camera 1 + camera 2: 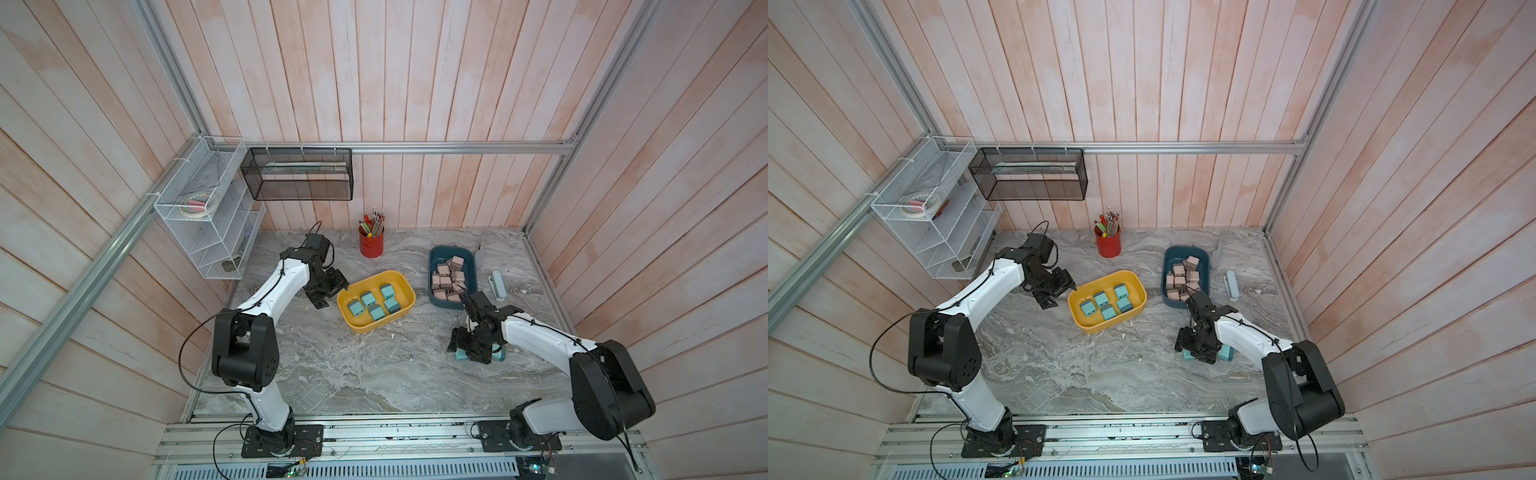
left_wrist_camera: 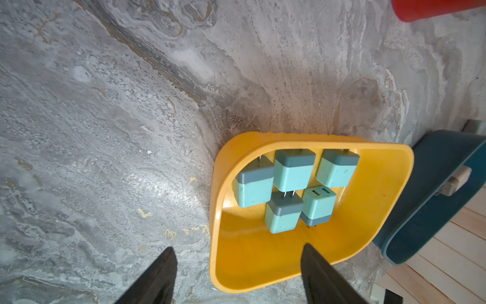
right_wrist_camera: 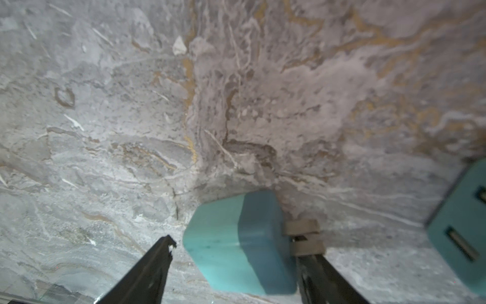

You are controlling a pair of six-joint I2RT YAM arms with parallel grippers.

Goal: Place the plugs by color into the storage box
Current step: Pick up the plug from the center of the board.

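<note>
I will move my right gripper a little outward toward the boxes, turn it slightly and close it across the sides of the teal plug, because the plug's pins point at one finger.
Two teal plugs lie on the marble table at the right; my right gripper (image 3: pixel 236 252) hangs over them, open. Its fingers straddle one teal plug (image 3: pixel 236 242), with a gap at one side and the prong end near the other finger. The second loose teal plug (image 3: pixel 460 223) lies beside it. In both top views the wrist covers most of them (image 1: pixel 460 354) (image 1: pixel 1225 353). A yellow box (image 1: pixel 374 274) (image 2: pixel 389 200) holds several teal plugs (image 1: pixel 376 303) (image 2: pixel 292 173). A dark blue box (image 1: pixel 451 249) holds several pink plugs (image 1: pixel 446 274). My left gripper (image 1: pixel 330 296) (image 2: pixel 239 251) is open and empty at the yellow box's left end.
A red pen cup (image 1: pixel 371 245) stands at the back centre. A white oblong object (image 1: pixel 497 284) lies right of the blue box, with a grey item (image 1: pixel 482 257) behind it. A white wire rack (image 1: pixel 208 208) and a black mesh basket (image 1: pixel 297 174) hang on the walls.
</note>
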